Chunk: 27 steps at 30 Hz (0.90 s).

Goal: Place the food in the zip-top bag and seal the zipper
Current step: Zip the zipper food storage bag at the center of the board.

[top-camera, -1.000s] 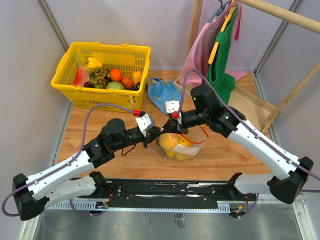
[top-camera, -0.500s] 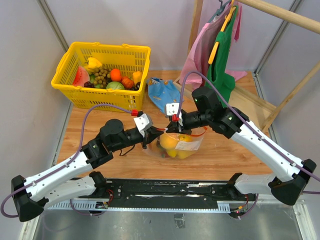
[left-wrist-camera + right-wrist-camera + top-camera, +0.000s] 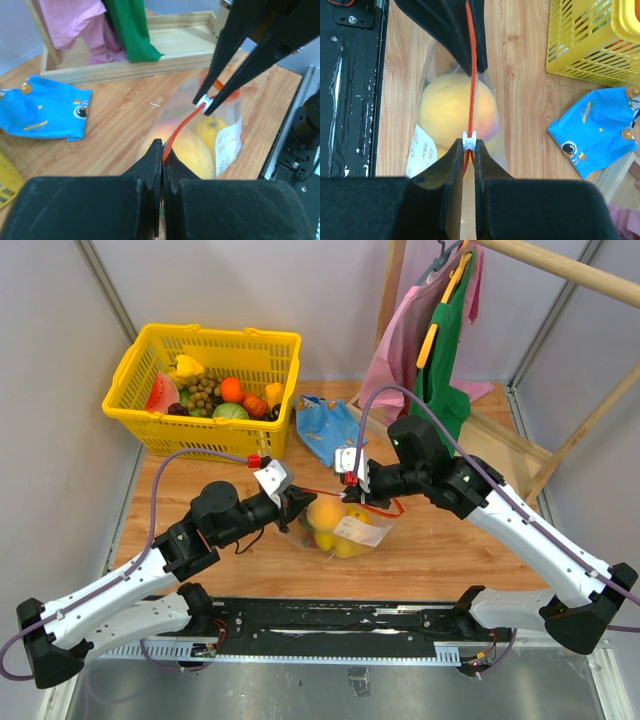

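My right gripper draws the slider to the right in the top view to the zipper's open end point(image 3: 401, 507) next and releases it, since the bag's opening gapes there.
The zip-top bag point(image 3: 345, 532) lies on the table between my two arms with the food inside: a yellow-orange mango point(image 3: 451, 107), a pink-orange peach point(image 3: 487, 120) and a lemon point(image 3: 212, 127). The zipper point(image 3: 322, 494) is stretched taut as a thin red-orange line point(image 3: 471, 75). My left gripper point(image 3: 162, 150) is shut on the zipper's near end point(image 3: 179, 131). My right gripper point(image 3: 469, 144) is shut on the white slider point(image 3: 469, 137) riding the strip. In the top view the left gripper point(image 3: 297, 503) and right gripper point(image 3: 352, 490) face each other across the bag's mouth.
A yellow mesh basket point(image 3: 200, 440) full of toy fruit stands at the back left. A blue soft pouch point(image 3: 325, 425) lies behind the bag. Pink and green clothes point(image 3: 440, 330) hang on a wooden rack at the back right. A black rail point(image 3: 340, 620) runs along the near edge.
My left gripper has closed tight on the zipper's end. The left gripper and the bag have shifted a little left, and the strip is now pulled straight.
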### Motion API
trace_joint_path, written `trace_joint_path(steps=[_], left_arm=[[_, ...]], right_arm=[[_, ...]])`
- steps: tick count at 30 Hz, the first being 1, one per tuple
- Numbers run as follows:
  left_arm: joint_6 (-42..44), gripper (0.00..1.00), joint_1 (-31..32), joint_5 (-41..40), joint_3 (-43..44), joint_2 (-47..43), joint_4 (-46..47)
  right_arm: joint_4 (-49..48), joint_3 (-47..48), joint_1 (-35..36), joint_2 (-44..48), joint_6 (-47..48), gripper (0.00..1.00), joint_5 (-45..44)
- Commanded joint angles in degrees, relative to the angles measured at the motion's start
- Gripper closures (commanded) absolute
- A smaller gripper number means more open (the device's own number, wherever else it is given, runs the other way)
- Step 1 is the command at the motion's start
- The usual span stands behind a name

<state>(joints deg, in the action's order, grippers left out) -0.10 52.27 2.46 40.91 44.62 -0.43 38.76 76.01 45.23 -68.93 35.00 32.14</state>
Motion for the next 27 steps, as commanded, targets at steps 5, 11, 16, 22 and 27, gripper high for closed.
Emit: trace_joint_path(steps=[5, 11, 16, 22, 27], left_arm=[[-4.32, 1.0, -0.16, -13.72, -1.26, -2.76, -2.09], [-7.19, 1.0, -0.24, -20.52, -1.84, -3.31, -4.09], [-8.97, 1.0, -0.69, -24.93, -1.84, -3.23, -5.89], [-12.35, 1.0, -2.52, -27.45, -2.14, -3.14, -8.89], [-14.44, 1.0, -4.22, -28.53, -2.05, -3.27, -11.24]], right_arm=[[6.54, -1.26, -1.83, 1.42, 0.43, 0.99, -6.29], [7.5, -2.5, -2.58, 1.75, -0.43, 0.99, -8.3], [8.25, -3.48, -3.85, 1.95, -1.13, 0.99, -9.5], [9.29, -4.81, -5.99, 2.17, -1.8, 0.99, -10.22], [10.13, -5.65, -8.23, 2.3, -2.72, 0.99, -10.75]])
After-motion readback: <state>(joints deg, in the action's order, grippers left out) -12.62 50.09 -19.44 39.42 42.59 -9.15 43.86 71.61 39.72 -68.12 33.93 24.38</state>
